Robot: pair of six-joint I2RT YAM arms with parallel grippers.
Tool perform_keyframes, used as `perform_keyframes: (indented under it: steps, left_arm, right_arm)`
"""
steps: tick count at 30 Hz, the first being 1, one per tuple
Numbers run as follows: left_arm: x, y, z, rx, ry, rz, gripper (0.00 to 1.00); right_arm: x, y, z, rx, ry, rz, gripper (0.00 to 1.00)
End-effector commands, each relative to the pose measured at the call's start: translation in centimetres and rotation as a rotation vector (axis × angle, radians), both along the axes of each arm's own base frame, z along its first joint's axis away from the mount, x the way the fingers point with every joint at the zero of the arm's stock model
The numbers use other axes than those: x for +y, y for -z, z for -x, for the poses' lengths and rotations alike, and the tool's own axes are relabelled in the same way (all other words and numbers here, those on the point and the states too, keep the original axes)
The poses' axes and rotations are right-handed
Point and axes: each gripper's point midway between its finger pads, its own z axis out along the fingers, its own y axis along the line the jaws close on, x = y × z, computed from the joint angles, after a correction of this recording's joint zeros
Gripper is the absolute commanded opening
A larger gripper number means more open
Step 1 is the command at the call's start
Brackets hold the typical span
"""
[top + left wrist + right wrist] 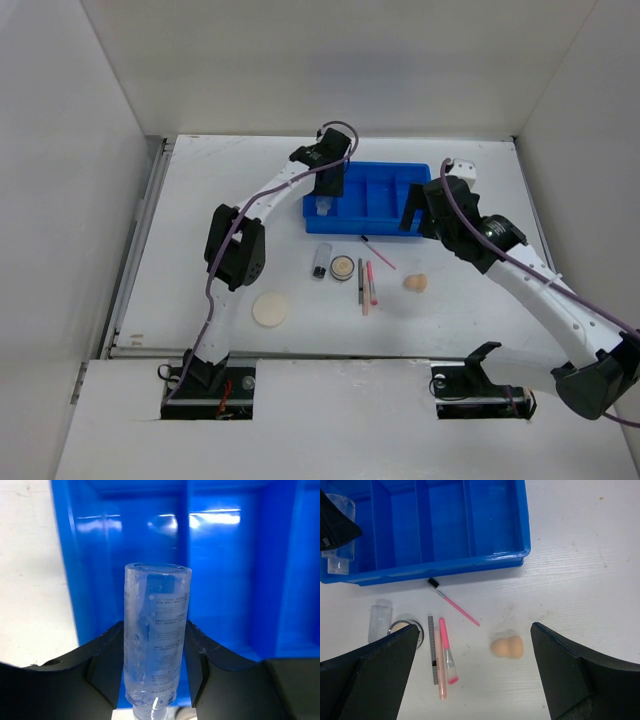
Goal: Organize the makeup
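I need to move my left gripper slightly away from my base next, toward the blue tray's end [321, 201] [119, 580], and release the clear tube.
My left gripper [155, 665] is shut on the clear tube [156, 635] and holds it over the left compartment of the blue tray [225, 580]; from above the tube [323, 207] shows at the tray's left end. My right gripper [475, 675] is open and empty, above the table and the peach sponge [507, 647]. On the table in front of the tray lie the small dark cylinder [320, 260], the round compact [342, 268], the side-by-side pencils [440, 660], a thin pink brush [455, 604] and the cream puff [270, 309].
The blue tray's front rim [445, 567] runs just beyond the loose items; its other compartments hold nothing I can see. White walls enclose the table at the back and both sides. My right arm [520, 270] reaches in from the right.
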Motion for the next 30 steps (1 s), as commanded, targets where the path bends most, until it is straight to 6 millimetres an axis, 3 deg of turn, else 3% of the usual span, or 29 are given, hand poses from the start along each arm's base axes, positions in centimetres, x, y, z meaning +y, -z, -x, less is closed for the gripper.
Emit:
perform_keyframes:
  steps: [1, 3, 14, 15, 16, 21, 23, 28, 30]
  left_arm:
    - [0.7, -4.7, -2.3, -0.100, -0.056, 0.077, 0.00]
    - [0.7, -3.1, -2.4, -0.075, -0.056, 0.060, 0.00]
    - [0.7, -1.6, -4.1, -0.062, -0.070, 0.060, 0.02]
    - [1.0, -2.2, -4.6, -0.075, -0.079, 0.068, 0.06]
    - [1.1, -1.4, -4.4, -0.057, -0.079, 0.057, 0.20]
    - [1.1, -1.9, -4.2, -0.053, -0.073, 0.065, 0.58]
    - [1.2, -2.4, -4.0, -0.056, -0.073, 0.066, 0.67]
    - [1.5, -5.5, -3.2, -0.105, -0.087, 0.079, 0.67]
    - [1.5, -5.9, -1.7, -0.101, -0.078, 0.058, 0.67]
  right_arm:
    - [-0.4, -0.5, 0.5, -0.012, 0.018, -0.002, 1.00]
    - [-0.4, -0.5, 0.5, -0.012, 0.018, -0.002, 1.00]
    - [0.2, 0.9, 0.4, 0.031, 0.001, -0.006, 1.00]
    - [0.2, 1.2, 0.5, 0.038, 0.006, -0.008, 1.00]
    - [0.1, 1.4, 0.7, 0.046, 0.006, -0.003, 1.00]
    - [0.0, 1.5, 0.8, 0.053, 0.006, 0.002, 1.00]
    - [-0.3, 1.3, 1.1, 0.051, 0.019, 0.001, 1.00]
    - [-0.7, 0.6, 1.4, 0.030, 0.031, -0.012, 1.00]
    - [-1.1, 0.1, 1.8, 0.010, 0.037, -0.018, 1.00]
